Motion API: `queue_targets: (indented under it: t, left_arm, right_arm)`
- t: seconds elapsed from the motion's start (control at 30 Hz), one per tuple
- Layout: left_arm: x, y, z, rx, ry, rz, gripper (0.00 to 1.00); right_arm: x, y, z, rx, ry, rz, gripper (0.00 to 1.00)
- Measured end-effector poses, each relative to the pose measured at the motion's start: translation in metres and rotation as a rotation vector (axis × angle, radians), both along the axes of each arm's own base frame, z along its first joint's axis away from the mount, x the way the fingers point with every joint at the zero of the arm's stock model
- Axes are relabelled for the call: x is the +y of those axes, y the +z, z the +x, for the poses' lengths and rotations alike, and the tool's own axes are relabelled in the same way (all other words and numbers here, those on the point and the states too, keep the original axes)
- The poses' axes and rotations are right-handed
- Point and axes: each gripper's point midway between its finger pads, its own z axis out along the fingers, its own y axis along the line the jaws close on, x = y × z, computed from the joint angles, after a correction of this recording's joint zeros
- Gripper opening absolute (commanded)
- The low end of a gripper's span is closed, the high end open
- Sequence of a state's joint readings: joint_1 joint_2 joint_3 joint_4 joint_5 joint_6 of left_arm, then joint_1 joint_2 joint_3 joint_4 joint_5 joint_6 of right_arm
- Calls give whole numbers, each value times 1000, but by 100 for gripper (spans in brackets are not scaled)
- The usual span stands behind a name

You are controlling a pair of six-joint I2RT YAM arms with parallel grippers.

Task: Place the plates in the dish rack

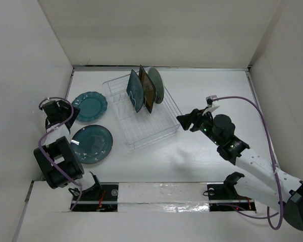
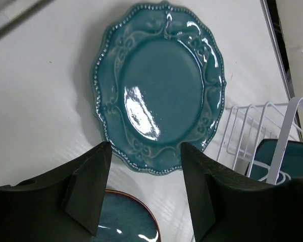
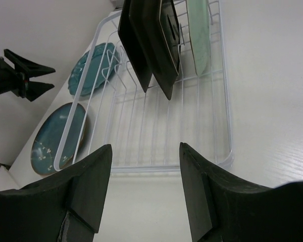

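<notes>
My left gripper moves down and tilts next, its open fingers straddling the scalloped plate's rim farthest from the rack [image 2: 98, 112], because the scalloped plate [image 2: 161, 85] lies flat on the tabletop.
The white wire dish rack [image 1: 151, 132] stands mid-table. Three plates stand upright in its far end: squarish dark teal [image 1: 135, 92], square dark brown [image 1: 147, 91], pale green [image 1: 157, 84]. The scalloped teal plate [image 1: 90, 106] and the round teal-blue plate [image 1: 92, 144] lie flat left of the rack. My left gripper [image 1: 74, 114] is open and empty, just above the scalloped plate's [image 2: 161, 85] near edge, with the round plate [image 2: 127, 222] under it. My right gripper [image 1: 184, 121] is open and empty, off the rack's [image 3: 161, 169] right side.
White walls close in the table on the left, back and right. The left gripper [image 3: 38, 78] shows in the right wrist view, beside the scalloped plate [image 3: 91, 68] and the round plate [image 3: 58, 138]. The rack's near half holds nothing.
</notes>
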State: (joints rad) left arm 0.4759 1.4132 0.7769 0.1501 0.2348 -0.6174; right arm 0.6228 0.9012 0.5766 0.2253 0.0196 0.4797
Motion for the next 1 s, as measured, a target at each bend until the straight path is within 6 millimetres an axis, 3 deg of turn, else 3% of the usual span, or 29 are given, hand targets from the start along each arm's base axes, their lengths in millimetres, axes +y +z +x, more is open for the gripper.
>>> queue_targets:
  t: [0.1, 0.27, 0.6, 1.0]
  left_arm:
    - [-1, -8, 1, -1, -23, -36, 56]
    - [19, -7, 2, -58, -3, -50, 56]
    - [15, -65, 5, 55, -35, -153, 56]
    - [22, -70, 24, 36, -58, -164, 57]
  right_arm:
    - [0, 0, 0, 2, 0, 3, 61]
    - [1, -1, 0, 7, 0, 4, 61]
    - [0, -5, 4, 17, -7, -1, 61]
    - [2, -11, 6, 29, -7, -7, 61]
